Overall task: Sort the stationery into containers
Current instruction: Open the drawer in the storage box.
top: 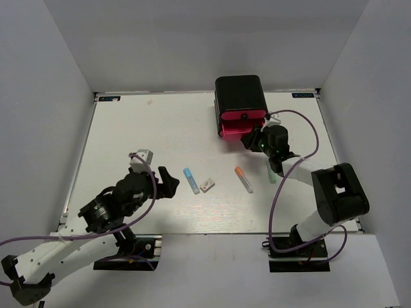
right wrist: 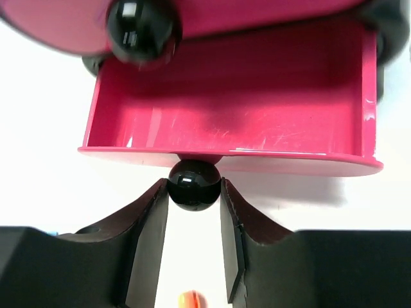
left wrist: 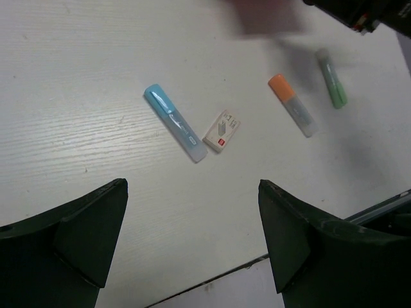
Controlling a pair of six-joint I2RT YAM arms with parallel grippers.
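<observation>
My left gripper moves outward and down onto the light blue pen's clear body next, turning because the pen lies slanted to its open fingers.
A black cabinet with pink drawers stands at the back. Its lowest pink drawer is pulled out and looks empty inside. My right gripper is shut on that drawer's black knob; it shows in the top view too. On the table lie a light blue pen, a white eraser block, an orange-capped pen and a pale green pen. My left gripper is open and empty, hovering near the table's front, short of the blue pen.
A second black knob sits on the drawer above. The table's front edge runs just under my left gripper. White walls close in the left, back and right sides.
</observation>
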